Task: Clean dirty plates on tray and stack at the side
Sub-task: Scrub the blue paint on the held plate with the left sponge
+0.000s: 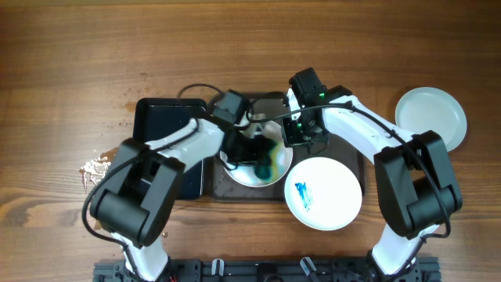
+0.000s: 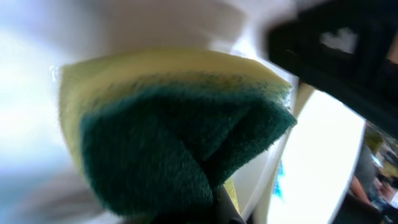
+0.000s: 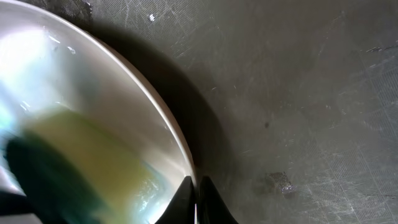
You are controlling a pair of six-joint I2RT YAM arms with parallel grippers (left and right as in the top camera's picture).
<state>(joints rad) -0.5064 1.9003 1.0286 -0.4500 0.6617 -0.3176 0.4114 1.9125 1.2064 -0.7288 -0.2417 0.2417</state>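
My left gripper raises the sponge next, takes it to the left in the overhead view, over to the open black basin, and lets it go.
A white plate lies on the left half of the dark grey tray. My left gripper is shut on a green and yellow sponge and presses it on this plate. My right gripper is shut on the plate's rim at its right edge, seen in the overhead view. A second plate with a blue smear lies at the tray's right front; it also shows in the left wrist view. A third plate lies on the table at the far right.
A black basin stands left of the tray. Spilled water lies on the table at the left. The wooden table extends behind and to both sides.
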